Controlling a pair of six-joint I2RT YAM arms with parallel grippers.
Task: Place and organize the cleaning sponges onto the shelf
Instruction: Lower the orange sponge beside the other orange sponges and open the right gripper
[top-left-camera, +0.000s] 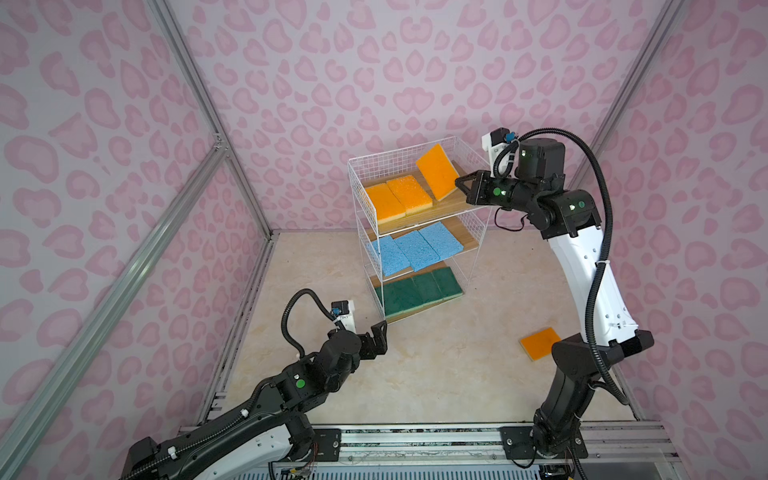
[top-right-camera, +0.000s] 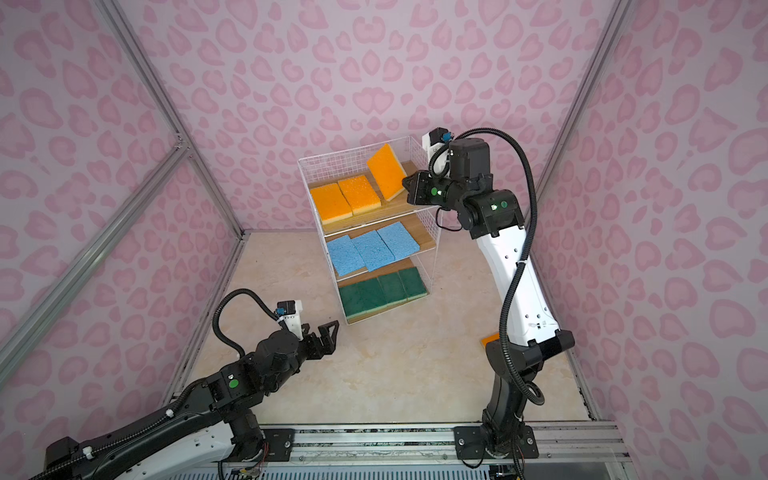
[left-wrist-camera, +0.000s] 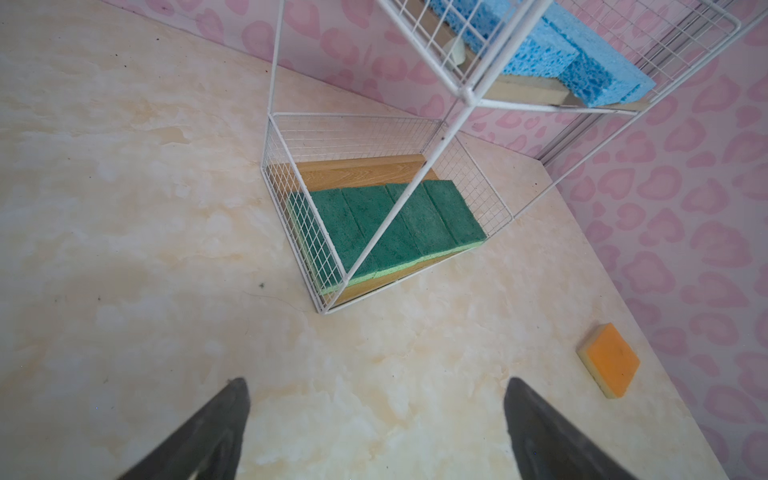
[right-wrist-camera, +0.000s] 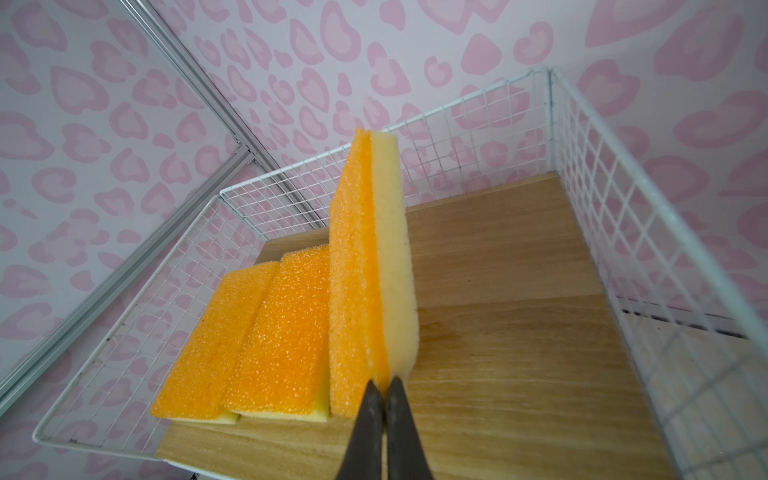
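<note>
My right gripper moves down toward the empty part of the top board beside the flat orange sponges next and releases the tilted sponge there.
My right gripper (top-left-camera: 457, 181) (right-wrist-camera: 384, 380) is shut on the near edge of an orange-topped sponge (top-left-camera: 436, 170) (right-wrist-camera: 365, 257). This sponge stands tilted on its edge over the top board of the white wire shelf (top-left-camera: 386, 170). Two orange sponges (top-left-camera: 395, 199) (right-wrist-camera: 257, 332) lie flat beside it. Three blue sponges (top-left-camera: 415, 247) fill the middle tier and several green ones (top-left-camera: 419, 289) (left-wrist-camera: 386, 224) the bottom tier. One more orange sponge (top-left-camera: 539, 341) (left-wrist-camera: 611, 359) lies on the floor by the right arm's base. My left gripper (top-left-camera: 380, 338) (left-wrist-camera: 376, 386) hangs open and empty in front of the bottom tier.
Bare wood (right-wrist-camera: 498, 291) shows on the top board to the side of the held sponge, bounded by the wire side wall (right-wrist-camera: 648, 257). Pink patterned walls (top-left-camera: 124, 166) and metal frame bars (top-left-camera: 232, 174) enclose the marbled floor (top-left-camera: 436, 374).
</note>
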